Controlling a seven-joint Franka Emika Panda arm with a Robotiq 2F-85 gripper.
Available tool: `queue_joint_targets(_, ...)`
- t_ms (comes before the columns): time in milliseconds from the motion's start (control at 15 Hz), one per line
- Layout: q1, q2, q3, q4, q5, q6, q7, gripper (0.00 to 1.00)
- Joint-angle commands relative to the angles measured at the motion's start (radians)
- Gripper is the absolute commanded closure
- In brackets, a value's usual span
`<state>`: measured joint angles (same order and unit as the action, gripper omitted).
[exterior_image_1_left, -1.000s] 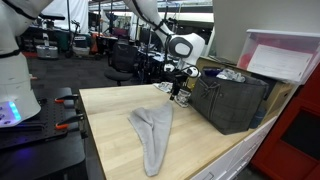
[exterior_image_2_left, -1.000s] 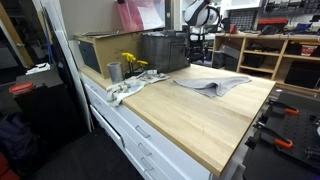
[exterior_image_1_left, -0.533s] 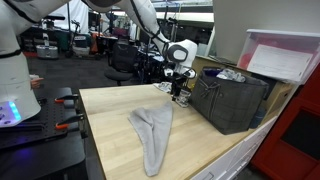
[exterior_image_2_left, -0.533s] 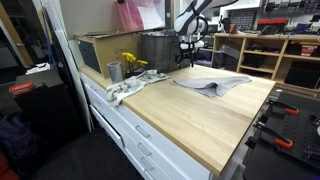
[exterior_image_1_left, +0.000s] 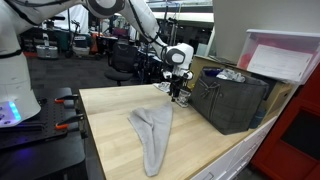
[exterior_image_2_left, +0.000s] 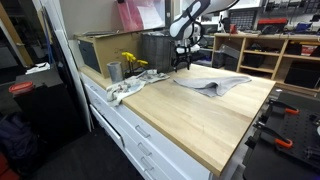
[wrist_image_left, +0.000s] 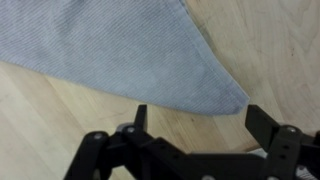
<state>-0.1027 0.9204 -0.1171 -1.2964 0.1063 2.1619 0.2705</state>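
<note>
Next, my gripper goes down and toward the right in the wrist view onto the cloth's pointed corner (exterior_image_1_left: 168, 104) (wrist_image_left: 236, 102), because it lies nearer one finger than the other.
A grey folded cloth (exterior_image_1_left: 152, 131) lies on the wooden table (exterior_image_1_left: 110, 125); it also shows in the other exterior view (exterior_image_2_left: 212, 84). In the wrist view the cloth (wrist_image_left: 110, 50) fills the upper part, its pointed corner ending just above the fingers. My gripper (wrist_image_left: 196, 118) is open and empty, its two black fingers straddling bare wood just below that corner. In both exterior views the gripper (exterior_image_1_left: 178, 92) (exterior_image_2_left: 183, 62) hangs low over the table at the cloth's far end, beside a dark grey fabric bin.
A dark grey fabric bin (exterior_image_1_left: 228, 100) with items inside stands on the table beside the gripper. A metal cup (exterior_image_2_left: 114, 72), yellow flowers (exterior_image_2_left: 132, 63) and a crumpled rag (exterior_image_2_left: 130, 86) sit near the table's end. Shelving (exterior_image_2_left: 275, 55) stands behind.
The arm has swung sideways and lowered toward the cloth's corner. The cloth has not moved.
</note>
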Motion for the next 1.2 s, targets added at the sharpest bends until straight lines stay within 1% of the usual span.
queue_joint_targets(0, -0.018, -0.013, -0.004, -0.019, 0.008, 0.004, 0.011, 0.00)
queue_joint_targets(267, -0.049, -0.004, -0.026, -0.021, 0.034, 0.014, 0.073, 0.00)
queue_joint_targets(400, -0.065, 0.013, -0.013, -0.004, 0.053, 0.004, 0.077, 0.00)
queue_joint_targets(533, -0.065, 0.019, 0.007, 0.005, 0.078, 0.000, 0.069, 0.00)
queue_joint_targets(733, -0.048, 0.033, 0.035, 0.021, 0.097, -0.007, 0.057, 0.00)
queue_joint_targets(867, -0.032, 0.041, 0.045, 0.025, 0.087, 0.003, 0.045, 0.00)
queue_joint_targets(1133, 0.004, 0.084, 0.036, 0.044, 0.060, 0.024, 0.044, 0.00)
